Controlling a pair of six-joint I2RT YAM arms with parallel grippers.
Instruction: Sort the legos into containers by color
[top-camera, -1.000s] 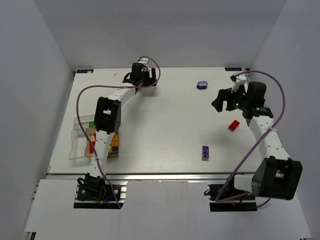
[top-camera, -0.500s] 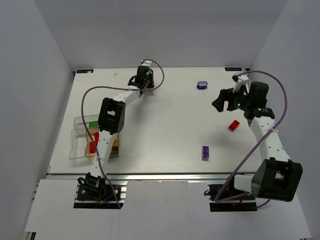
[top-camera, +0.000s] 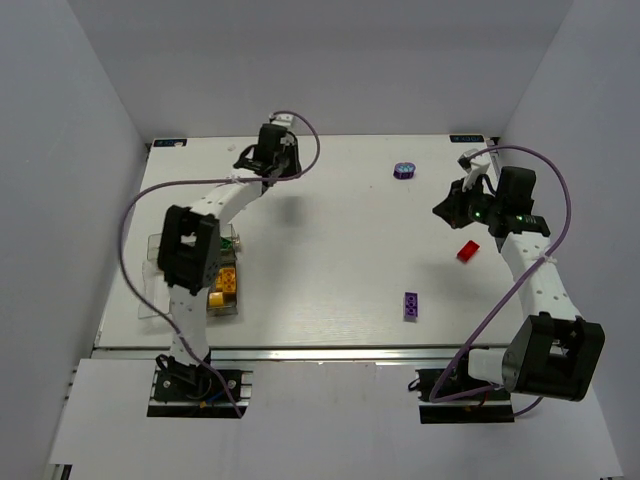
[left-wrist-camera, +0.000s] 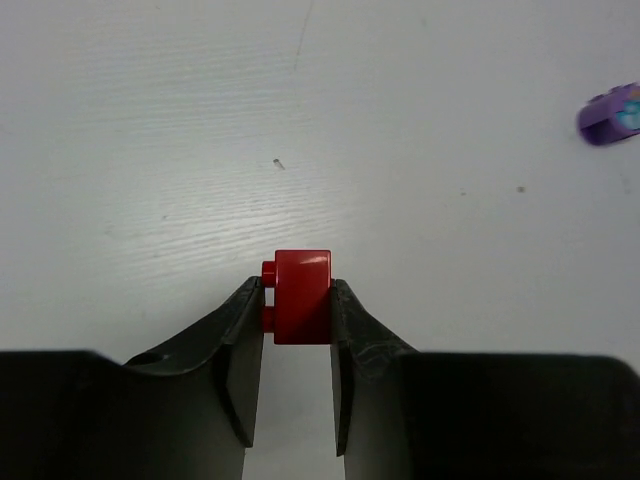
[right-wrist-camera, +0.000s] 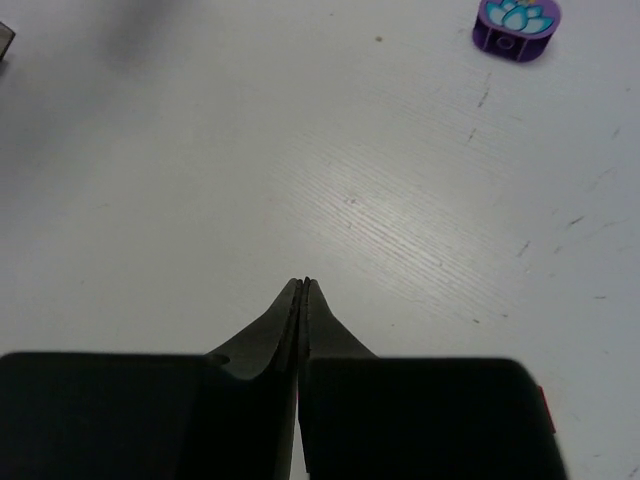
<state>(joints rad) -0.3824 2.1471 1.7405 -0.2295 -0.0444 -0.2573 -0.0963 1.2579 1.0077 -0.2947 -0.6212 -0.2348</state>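
Note:
Yellow already has its container, so the red lego (left-wrist-camera: 302, 295) will next be released over the neighbouring container, once my left gripper moves back over it, to its left in the top view.
My left gripper (left-wrist-camera: 298, 300) is shut on a small red lego (left-wrist-camera: 302, 295), held above the bare table with its studs facing left. From above, the left gripper (top-camera: 262, 160) hangs over the far left-centre of the table. My right gripper (right-wrist-camera: 303, 285) is shut with nothing between its fingers, and it hovers at the right (top-camera: 447, 208). Loose legos lie on the table: a red brick (top-camera: 468, 251), a purple brick (top-camera: 410, 305) and a rounded purple piece (top-camera: 403, 169) with a teal top (right-wrist-camera: 516, 22). The containers (top-camera: 150, 290) sit near left, partly hidden by the left arm.
A yellow brick (top-camera: 222, 285) and a green one (top-camera: 228, 243) show inside the containers. White walls close in the table on three sides. Purple cables loop over both arms.
The left jaws closed on the red lego, and the arm swung left with it. The right jaws went from wide open to shut on nothing.

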